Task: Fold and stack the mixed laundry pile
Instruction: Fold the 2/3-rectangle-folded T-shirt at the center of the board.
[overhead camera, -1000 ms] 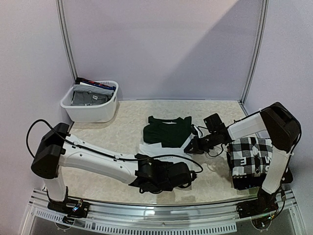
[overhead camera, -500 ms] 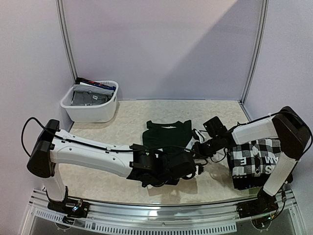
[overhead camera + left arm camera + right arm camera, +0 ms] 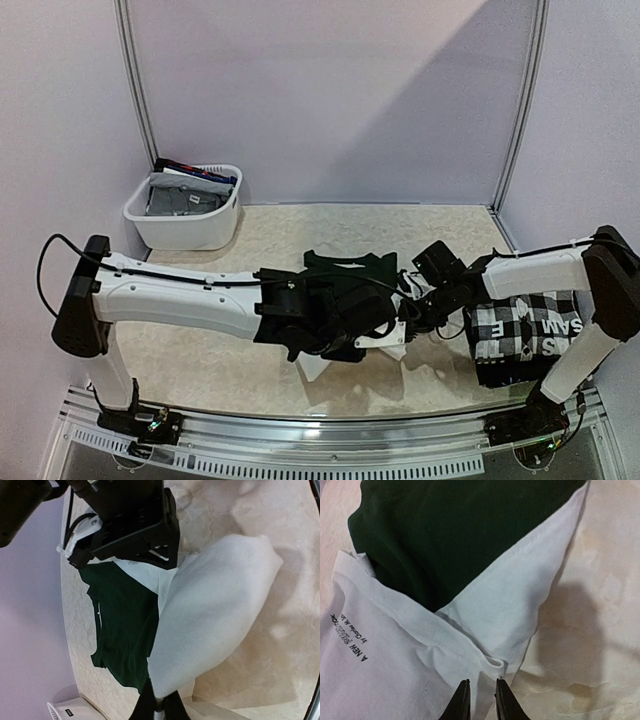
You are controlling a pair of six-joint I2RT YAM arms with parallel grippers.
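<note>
I need to move the white edge of the cloth outward over its dark green part with my left gripper next and let it go there, because that dark green part lies outward of my gripper.
The white cloth (image 3: 215, 610) with a dark green part (image 3: 125, 630) lies at the table's middle, partly raised. My left gripper (image 3: 157, 705) is shut on one white edge, which balloons out in front of it. My right gripper (image 3: 481, 700) is just over a fold of the same cloth (image 3: 485, 630), with nothing held between its narrowly spaced fingers. In the top view the two grippers meet over the cloth (image 3: 345, 268), left gripper (image 3: 390, 330) beside right gripper (image 3: 415, 312). A folded black-and-white checkered shirt (image 3: 520, 330) with white letters lies stacked at the right.
A white plastic basket (image 3: 150, 222) with grey and blue garments (image 3: 180, 198) stands at the back left. The right arm's black wrist (image 3: 135, 525) fills the top of the left wrist view. Metal frame posts and walls close the back and sides.
My left arm swung farther in over the cloth, lifting its white edge off the table. My right gripper shifted a little nearer and to the right with nothing held.
</note>
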